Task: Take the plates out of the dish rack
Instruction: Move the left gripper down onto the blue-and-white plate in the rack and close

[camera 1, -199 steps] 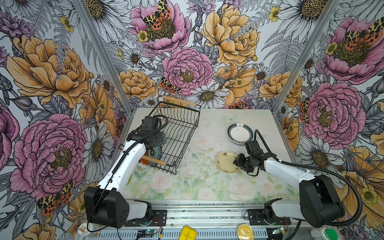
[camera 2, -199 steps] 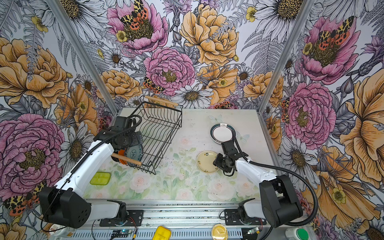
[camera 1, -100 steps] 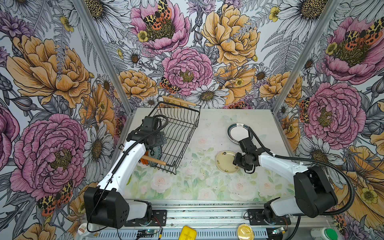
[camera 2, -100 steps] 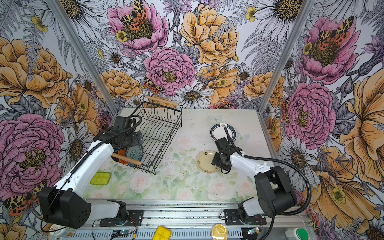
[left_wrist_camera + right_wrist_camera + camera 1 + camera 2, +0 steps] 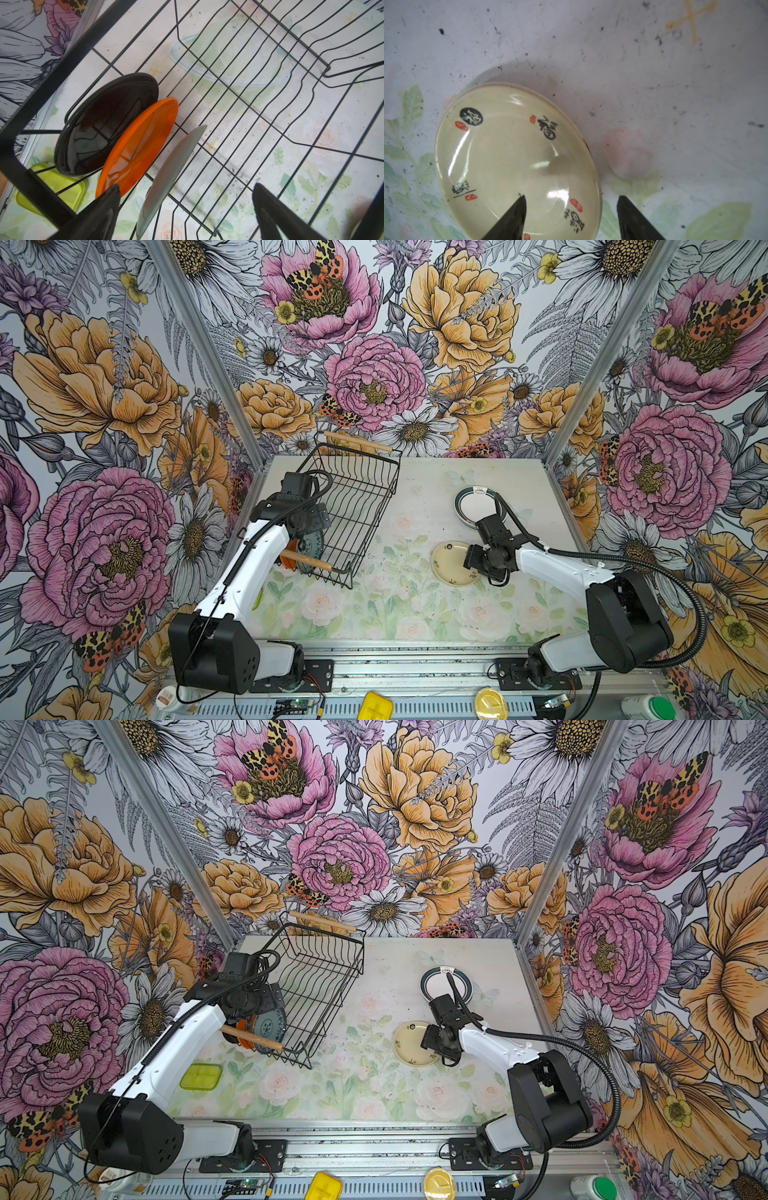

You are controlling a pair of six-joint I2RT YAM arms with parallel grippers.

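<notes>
Next, my left gripper will go further down in the rack astride the grey-backed plate's edge point(image 5: 264, 1020) point(image 5: 148, 220) and close, because the gap beside the orange plate fits one finger.
The black wire dish rack point(image 5: 353, 506) stands at the left of the table. A black plate point(image 5: 104, 124), an orange plate point(image 5: 137, 147) and a grey-backed plate point(image 5: 170, 176) stand on edge at its near end. My left gripper point(image 5: 186, 186) hangs open inside the rack, its fingers either side of the grey-backed plate's edge and not touching it. A cream plate point(image 5: 512, 160) with black characters lies flat on the table. My right gripper point(image 5: 571, 196) is open astride its rim. A white plate with a dark rim point(image 5: 478, 506) lies behind it.
A yellow-green container point(image 5: 200, 1076) lies on the table left of the rack, under my left arm. The rack's wooden handles point(image 5: 305, 560) stick out at its near and far ends. Flowered walls close in the table on three sides.
My right gripper has opened wider and come down a little at the cream plate, which still lies on the table; its wrist has turned a little. The left gripper has moved slightly to the left.
</notes>
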